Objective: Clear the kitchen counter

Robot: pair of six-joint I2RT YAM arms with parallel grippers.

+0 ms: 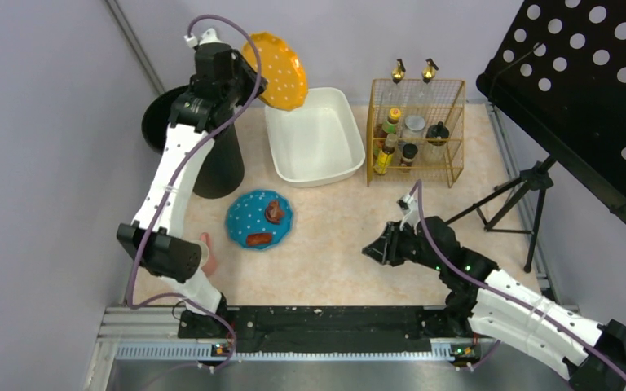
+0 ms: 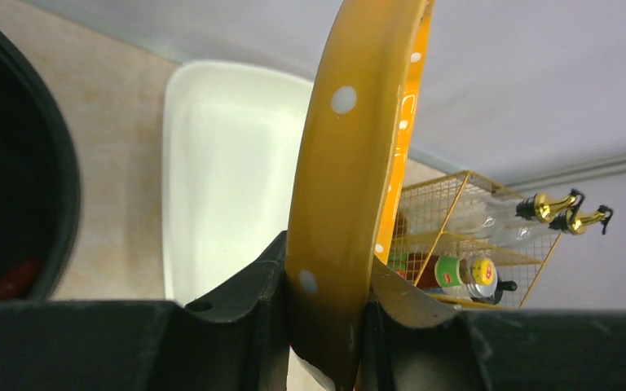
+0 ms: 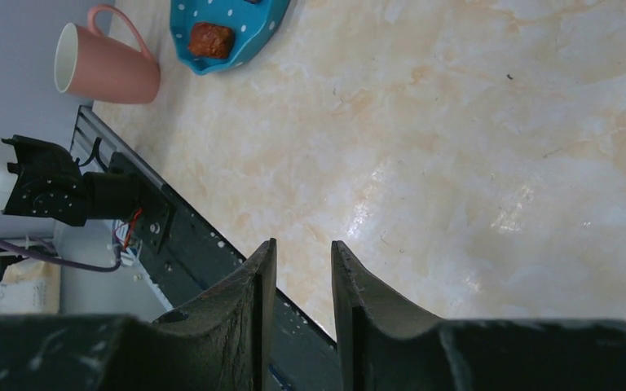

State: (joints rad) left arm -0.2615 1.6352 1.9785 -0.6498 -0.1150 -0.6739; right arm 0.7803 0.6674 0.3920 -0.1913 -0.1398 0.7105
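Observation:
I will move the yellow polka-dot plate away from the black bin with my left gripper next, over the white basin [image 1: 315, 138] [image 2: 235, 181], and then lower the plate into it.
My left gripper [image 1: 240, 75] is raised at the back left and shut on the rim of a yellow polka-dot plate [image 1: 278, 70], held on edge beside the white basin [image 1: 314, 138]. In the left wrist view the plate [image 2: 350, 163] stands between my jaws [image 2: 326, 303]. A blue dotted plate [image 1: 259, 218] with two brown food pieces lies on the kitchen counter [image 1: 342, 236]. A pink mug [image 3: 102, 65] stands near the left arm's base. My right gripper [image 1: 372, 248] hovers low over the counter [image 3: 456, 147], narrowly open and empty [image 3: 303, 252].
A black bin [image 1: 204, 151] stands at the back left, with red bits inside [image 2: 12, 277]. A gold wire rack [image 1: 416, 130] of bottles stands at the back right. A black perforated stand on a tripod [image 1: 522, 195] overhangs the right edge.

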